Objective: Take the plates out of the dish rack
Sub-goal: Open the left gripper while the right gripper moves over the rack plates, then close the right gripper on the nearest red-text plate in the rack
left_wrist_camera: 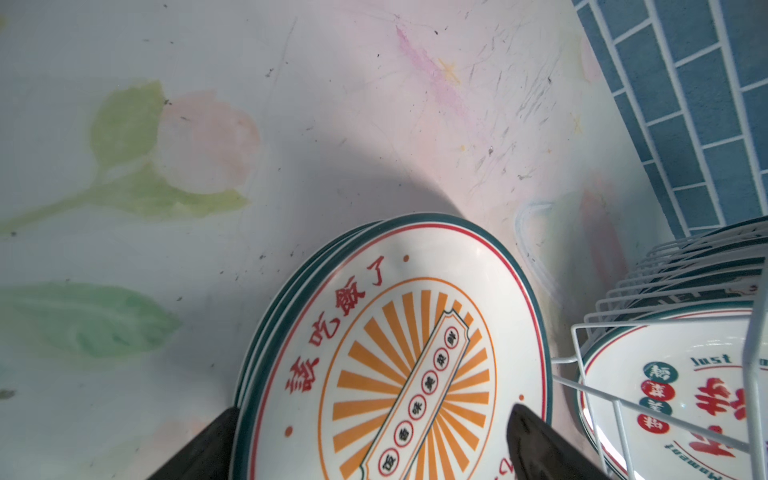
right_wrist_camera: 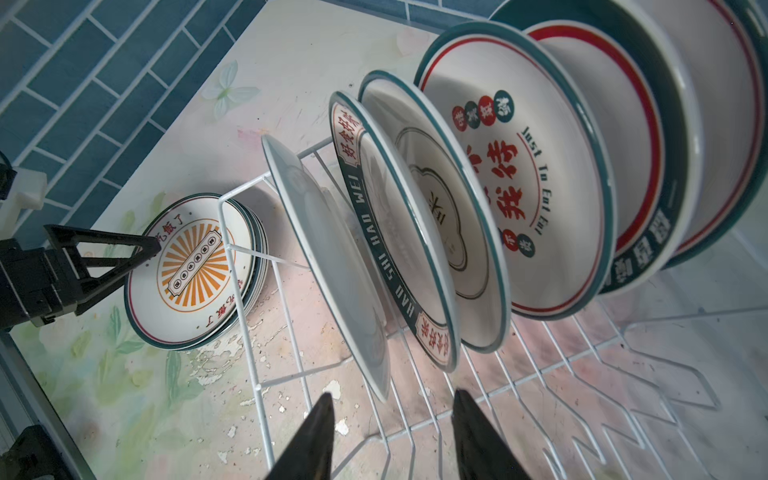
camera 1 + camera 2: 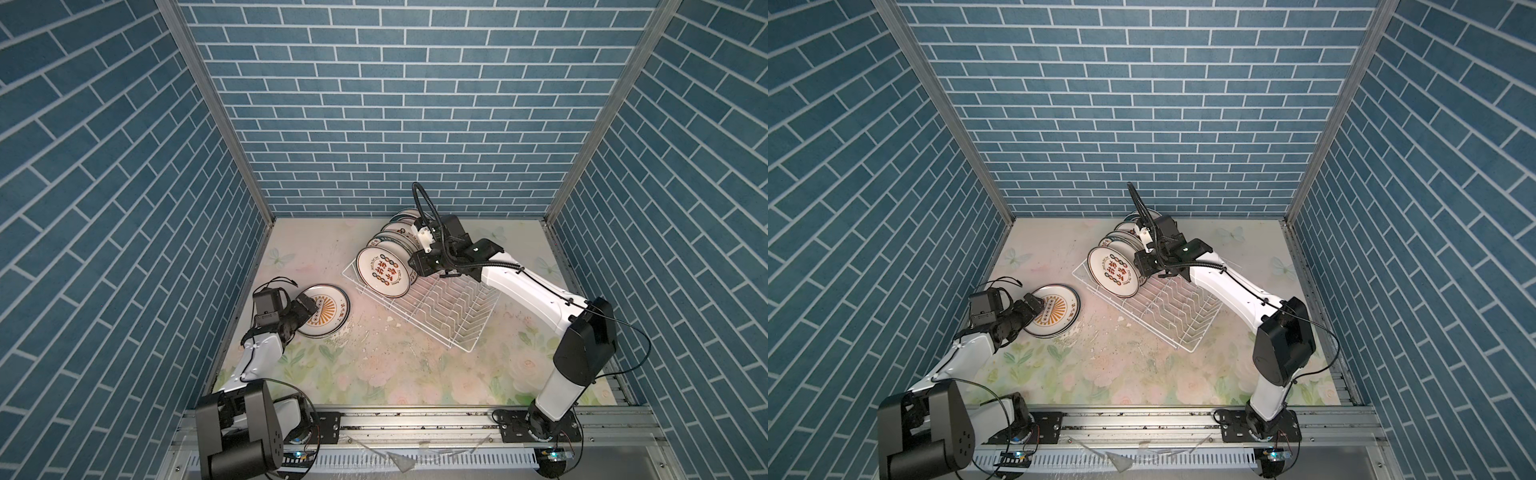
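My right gripper is open and will next move toward the stack until its fingers are on both sides of the frontmost plate's rim [image 3: 409, 275] [image 2: 377, 384], since the gap to the plate behind has room for a finger.
The white wire dish rack [image 3: 451, 309] [image 3: 1183, 309] [image 2: 249, 332] sits mid-table, with several plates [image 3: 384, 270] [image 3: 1113, 272] upright in its far end. My right gripper [image 3: 415, 261] [image 3: 1140, 262] [image 2: 392, 401] is open at the right edge of the frontmost plate [image 2: 328, 249], seen from its plain back. That plate's rim lies just ahead of the gap and touches neither finger. At the left a stack of plates [image 3: 326, 318] [image 3: 1057, 313] [image 2: 191, 270] lies flat on the table, topped by an orange sunburst plate [image 1: 395, 340]. My left gripper [image 3: 309, 309] [image 3: 1038, 306] [image 1: 374, 409] is open over it.
The near half of the rack holds only zigzag divider wires [image 3: 457, 320]. White flakes [image 3: 390, 319] lie on the floral mat [image 3: 374, 374] between stack and rack. Blue brick walls [image 3: 124, 208] close in on three sides. A metal rail [image 3: 415, 419] runs along the front.
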Tool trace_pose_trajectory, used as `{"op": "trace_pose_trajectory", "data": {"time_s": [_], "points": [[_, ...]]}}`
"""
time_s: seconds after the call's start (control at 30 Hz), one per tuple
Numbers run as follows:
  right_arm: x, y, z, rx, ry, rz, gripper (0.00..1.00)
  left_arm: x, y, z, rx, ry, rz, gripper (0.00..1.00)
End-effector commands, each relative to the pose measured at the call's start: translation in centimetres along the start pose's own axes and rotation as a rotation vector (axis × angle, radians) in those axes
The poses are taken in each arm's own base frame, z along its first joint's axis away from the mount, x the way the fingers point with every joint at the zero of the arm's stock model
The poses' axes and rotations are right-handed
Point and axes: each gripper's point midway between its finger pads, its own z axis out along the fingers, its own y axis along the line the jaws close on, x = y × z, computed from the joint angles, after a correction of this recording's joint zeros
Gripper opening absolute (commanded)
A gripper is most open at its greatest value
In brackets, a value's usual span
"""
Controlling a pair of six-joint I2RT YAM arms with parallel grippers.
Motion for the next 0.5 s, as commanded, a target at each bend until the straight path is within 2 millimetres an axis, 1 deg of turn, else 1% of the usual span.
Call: {"op": "trace_pose_trajectory", "data": {"time_s": [0.0, 0.1, 0.2, 0.37, 0.47], "points": [[-0.5, 0.6, 0.3, 0.001, 0.017, -0.059, 0.47, 1.6, 0.0, 0.8, -0.008, 0.068, -0.02, 0.99], [-0.5, 1.0, 0.8, -0.002, 0.026, -0.072, 0.47, 1.7, -0.7, 1.1, -0.005, 0.073, -0.004, 0.99], [-0.8, 1.2, 0.8, -0.005, 0.017, -0.076, 0.48, 1.8, -1.1, 1.2, -0.003, 0.075, 0.009, 0.99], [-0.8, 1.9, 1.2, -0.03, 0.022, -0.079, 0.48, 1.8, -0.8, 0.9, -0.024, 0.072, 0.025, 0.99], [-0.6, 2.4, 1.9, -0.042, 0.036, -0.082, 0.47, 1.6, -0.6, 0.3, -0.045, 0.062, 0.035, 0.99]]}}
